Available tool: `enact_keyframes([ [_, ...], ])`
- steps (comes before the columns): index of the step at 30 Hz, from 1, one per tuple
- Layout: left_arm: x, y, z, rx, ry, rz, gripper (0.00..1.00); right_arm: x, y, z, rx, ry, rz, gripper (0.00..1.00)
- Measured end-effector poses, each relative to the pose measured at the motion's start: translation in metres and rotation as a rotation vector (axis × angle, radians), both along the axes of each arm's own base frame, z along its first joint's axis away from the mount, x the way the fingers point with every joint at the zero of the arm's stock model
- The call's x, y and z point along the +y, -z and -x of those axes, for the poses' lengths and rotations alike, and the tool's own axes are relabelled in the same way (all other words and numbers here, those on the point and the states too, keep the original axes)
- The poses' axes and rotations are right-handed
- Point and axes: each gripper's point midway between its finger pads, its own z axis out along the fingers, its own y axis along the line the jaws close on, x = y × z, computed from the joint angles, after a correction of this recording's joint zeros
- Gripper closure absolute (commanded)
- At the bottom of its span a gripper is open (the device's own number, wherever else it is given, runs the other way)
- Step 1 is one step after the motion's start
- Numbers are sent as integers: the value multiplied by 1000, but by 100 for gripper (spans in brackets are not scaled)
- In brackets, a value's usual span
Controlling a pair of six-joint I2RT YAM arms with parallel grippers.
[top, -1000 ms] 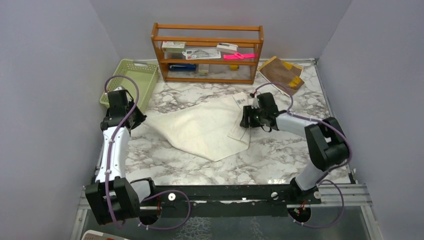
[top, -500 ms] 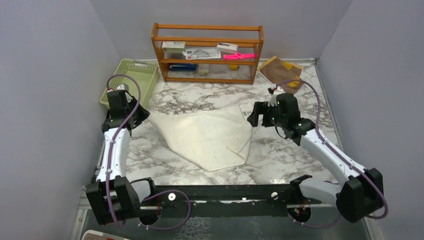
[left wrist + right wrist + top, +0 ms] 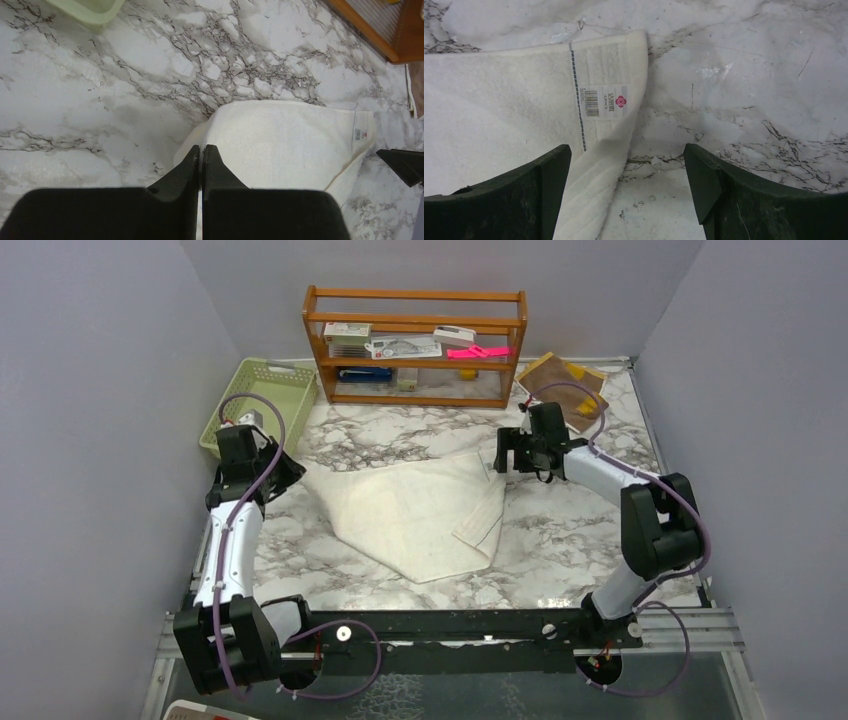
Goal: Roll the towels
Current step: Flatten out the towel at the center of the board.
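My right gripper will next move its open fingers outward and down to straddle the towel's labelled corner (image 3: 491, 452) (image 3: 636, 46) and close on it, because the corner is outward of and below my right gripper.
The cream-white towel (image 3: 415, 515) lies on the marble table, its right edge folded over in a narrow flap (image 3: 480, 525). My left gripper (image 3: 288, 472) is shut at the towel's left corner; in the left wrist view its tips (image 3: 201, 148) meet on the raised edge of the cloth (image 3: 290, 140). My right gripper (image 3: 500, 454) hovers open over the towel's far right corner. The right wrist view shows the labelled corner (image 3: 606, 102) ahead of the wide jaws (image 3: 627, 155). The brown towel (image 3: 562, 383) with yellow patches lies at the back right.
A wooden shelf (image 3: 415, 345) with small items stands at the back centre. A light green basket (image 3: 262, 400) sits at the back left, just beyond the left arm. Grey walls close in both sides.
My right gripper opened and let go of the cream towel's right edge, which dropped flat as a flap. The right arm drew back toward the far right corner. The left gripper barely shifted.
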Motion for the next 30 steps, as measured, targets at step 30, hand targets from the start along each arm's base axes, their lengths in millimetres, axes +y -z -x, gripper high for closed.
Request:
enact_keyframes([
  [30,-8,16,-5,14,40,39,100,18,41,-52,12,-28,8,38],
])
